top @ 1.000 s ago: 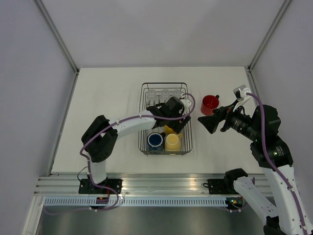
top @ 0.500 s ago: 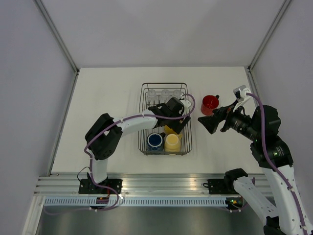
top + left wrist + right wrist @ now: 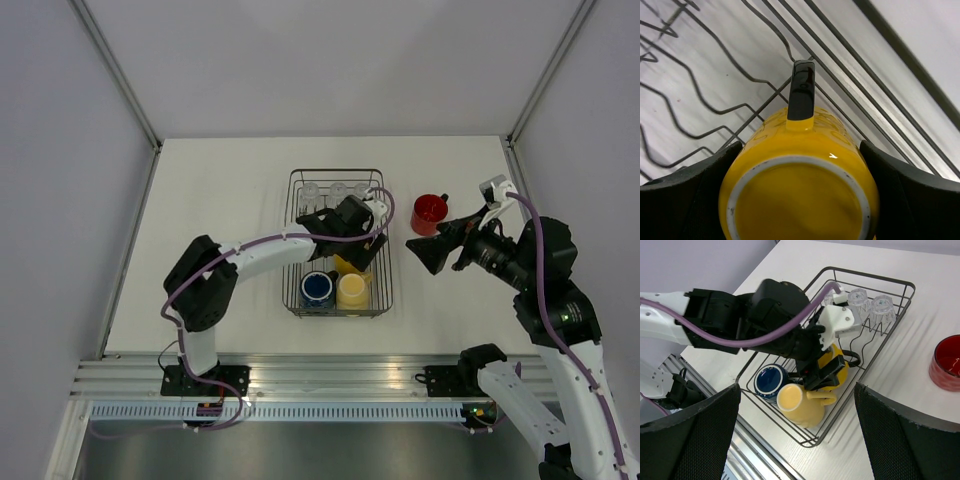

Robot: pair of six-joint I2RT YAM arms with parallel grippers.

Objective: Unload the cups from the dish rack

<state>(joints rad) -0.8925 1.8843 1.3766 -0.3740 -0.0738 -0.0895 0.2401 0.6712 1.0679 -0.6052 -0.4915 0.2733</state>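
I will move my open right gripper to the left in the top view, onto the yellow mug's side [image 3: 345, 265] [image 3: 842, 373], which my left gripper straddles.
The dish rack [image 3: 292, 205] stands mid-table. In it the yellow mug [image 3: 800, 200] lies with its base toward the left wrist camera and its dark handle pointing away. My left gripper [image 3: 800, 150] straddles the mug, one finger pressed on each side, and the mug still rests on the wires. A dark blue mug [image 3: 318, 287] and a pale cream mug [image 3: 352, 290] sit at the rack's near end. Three clear tumblers [image 3: 338, 188] stand at its far end. The red mug [image 3: 430, 212] stands on the table right of the rack. My right gripper [image 3: 425, 250] hovers open near it, holding nothing.
The rack's wire tines [image 3: 700, 100] and side rails [image 3: 855, 75] run close around the yellow mug. The left arm [image 3: 715, 320] reaches over the rack's middle. White side walls enclose the table, and an aluminium rail [image 3: 320, 375] runs along its near edge.
The left gripper has shifted slightly toward the rack's far end and narrowed a little onto the yellow mug. The right arm and the red mug have not moved.
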